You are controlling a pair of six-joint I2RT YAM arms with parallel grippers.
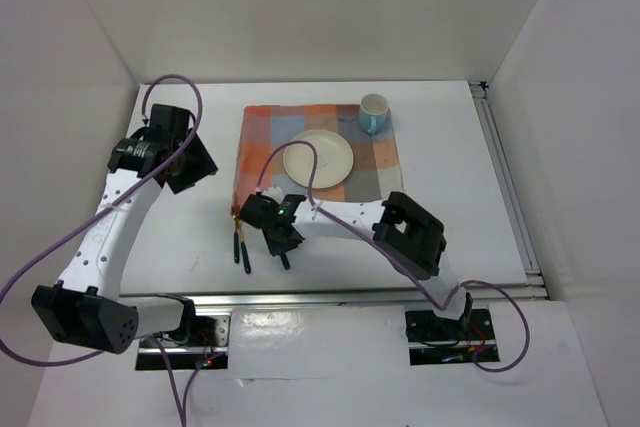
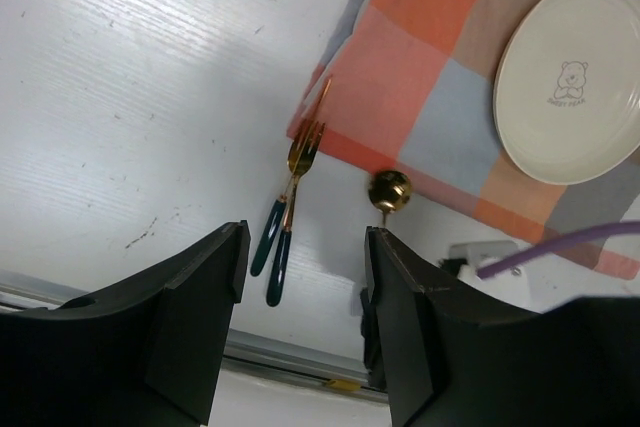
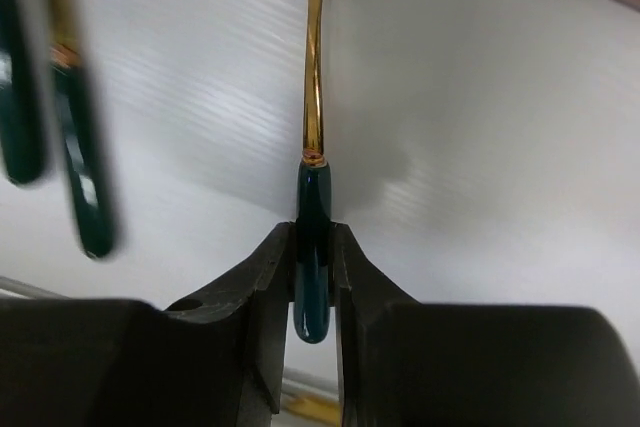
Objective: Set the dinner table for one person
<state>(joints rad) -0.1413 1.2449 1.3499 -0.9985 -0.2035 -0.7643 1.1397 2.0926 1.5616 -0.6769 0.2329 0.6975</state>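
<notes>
The robot's right gripper will next carry the spoon [image 3: 314, 77] outward, to that gripper's right in the top view, and let it go on the bare cloth near the cup.
The white dinner table [image 1: 450, 147] holds an orange-and-blue checked cloth [image 1: 265, 132] with a cream plate [image 1: 318, 157] and a light blue cup [image 1: 373, 112] on it. My right gripper [image 3: 313, 237] is shut on the dark green handle of a gold spoon [image 3: 314, 77], low over the table near the cloth's near left corner [image 1: 283, 242]. A gold fork [image 2: 300, 152] and a second green-handled piece [image 2: 263, 237] lie side by side just left of the spoon bowl [image 2: 389, 190]. My left gripper [image 2: 305, 237] is open and empty, raised over the table's left side [image 1: 185, 162].
A metal rail [image 1: 380, 294] runs along the near table edge, another [image 1: 505, 177] along the right. White walls close in the left, back and right. Purple cables loop over both arms. The plate also shows in the left wrist view [image 2: 570, 77].
</notes>
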